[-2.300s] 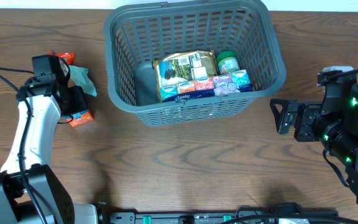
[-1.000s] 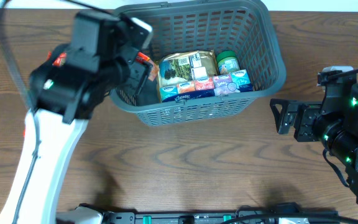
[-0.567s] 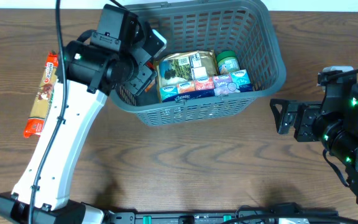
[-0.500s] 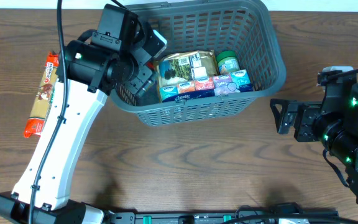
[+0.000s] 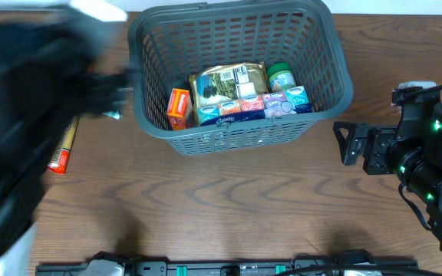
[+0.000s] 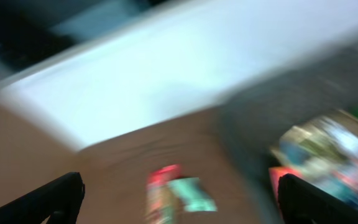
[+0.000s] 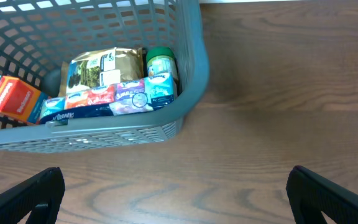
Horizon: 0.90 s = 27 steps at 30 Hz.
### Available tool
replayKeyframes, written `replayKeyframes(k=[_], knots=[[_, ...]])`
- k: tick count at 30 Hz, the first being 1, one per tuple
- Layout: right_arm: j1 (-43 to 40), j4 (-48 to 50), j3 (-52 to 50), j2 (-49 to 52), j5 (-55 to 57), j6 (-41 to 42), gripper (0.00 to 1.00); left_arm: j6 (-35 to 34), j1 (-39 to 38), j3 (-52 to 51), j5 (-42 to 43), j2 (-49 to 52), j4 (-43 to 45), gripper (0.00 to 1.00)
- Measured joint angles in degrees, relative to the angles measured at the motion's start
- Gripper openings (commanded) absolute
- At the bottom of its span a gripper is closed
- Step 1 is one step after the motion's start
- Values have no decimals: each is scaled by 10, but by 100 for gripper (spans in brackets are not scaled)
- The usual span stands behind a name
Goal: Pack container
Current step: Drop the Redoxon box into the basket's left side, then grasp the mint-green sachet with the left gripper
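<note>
The teal packet [image 5: 113, 114] is still outside the basket [image 5: 324, 57], so my left gripper will next tilt its fingers down and lower onto it from above the table.
The dark grey slatted basket [image 5: 324, 57] stands at the table's far middle. In it lie an orange box [image 5: 178, 108], a large printed bag [image 5: 229, 86], a green-lidded jar [image 5: 281, 75] and a row of tissue packs [image 5: 255, 107]. My left arm [image 5: 37, 115] is a dark motion blur left of the basket. Its gripper [image 6: 179, 200] is open and empty above the table. My right gripper [image 7: 176, 202] is open and empty over bare wood, to the right of the basket [image 7: 191, 68]. It also shows in the overhead view [image 5: 349, 143].
A long red-ended packet [image 5: 62, 147] lies on the table left of the basket, partly under the blurred arm. In the left wrist view it [image 6: 161, 196] lies beside a teal packet [image 6: 191, 193]. A white wall runs along the table's far edge.
The orange box now lies in the basket's left part, let go. My left arm has pulled out of the basket and swung fast to the left. The right arm has not moved.
</note>
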Motion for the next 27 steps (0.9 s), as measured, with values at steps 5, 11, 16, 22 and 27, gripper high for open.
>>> replayKeyframes(k=[5,11,16,22,27], knots=[[0,0,0,0,0,0,99,-87,146,4,-36,-26,-17,98],[0,0,0,0,0,0,99,-174,256,-63,56,43,-12,98],[0,0,0,0,0,0,99,-215,292,-154,149,142,29,98],[0,0,0,0,0,0,99,-235,301,-216,254,248,89,99],[0,0,0,0,0,0,99,-243,300,-223,283,334,106,99]])
